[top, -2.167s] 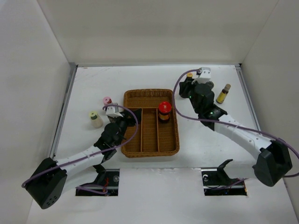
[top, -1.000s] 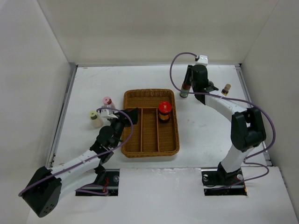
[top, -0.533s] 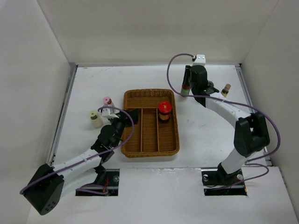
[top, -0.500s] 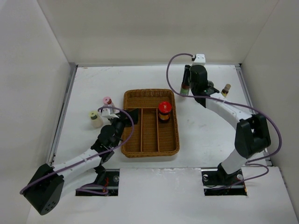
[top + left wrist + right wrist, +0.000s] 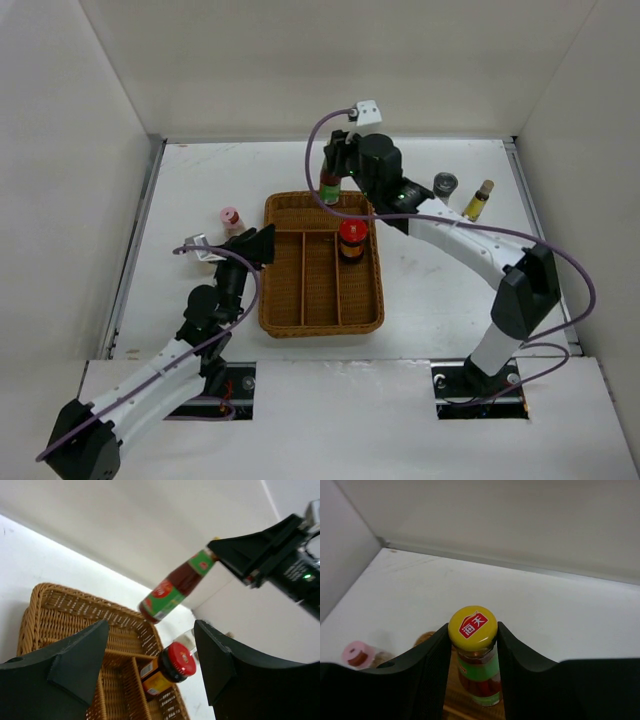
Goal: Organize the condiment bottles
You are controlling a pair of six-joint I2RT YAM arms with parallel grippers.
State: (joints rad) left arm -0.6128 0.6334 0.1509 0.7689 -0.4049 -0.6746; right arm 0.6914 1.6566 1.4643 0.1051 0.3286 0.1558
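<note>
My right gripper moves the red-sauce bottle left in the top view next and down over the empty far tray section's corner nearest the pink-capped bottle point(image 5: 230, 218).
My right gripper point(image 5: 333, 172) is shut on the yellow cap point(image 5: 472, 624) of a red-sauce bottle with a green label point(image 5: 330, 189), held in the air over the far edge of the wicker tray point(image 5: 300, 315). The left wrist view shows this bottle point(image 5: 175, 587) hanging above the tray point(image 5: 60, 612). A red-capped jar point(image 5: 351, 239) stands in the tray's right compartment. My left gripper point(image 5: 258, 243) is open and empty at the tray's left rim. A pink-capped bottle point(image 5: 230, 218) stands left of the tray. The pale-yellow-capped bottle does not show.
A grey-capped jar point(image 5: 445, 183) and a tan-capped bottle point(image 5: 479, 200) stand at the back right. The tray's left and middle compartments hold nothing. White walls close the table on three sides.
My right arm has carried the yellow-capped bottle left from the back right to above the tray's far edge. My left arm has drawn back and now covers the spot where the pale-yellow-capped bottle stood.
</note>
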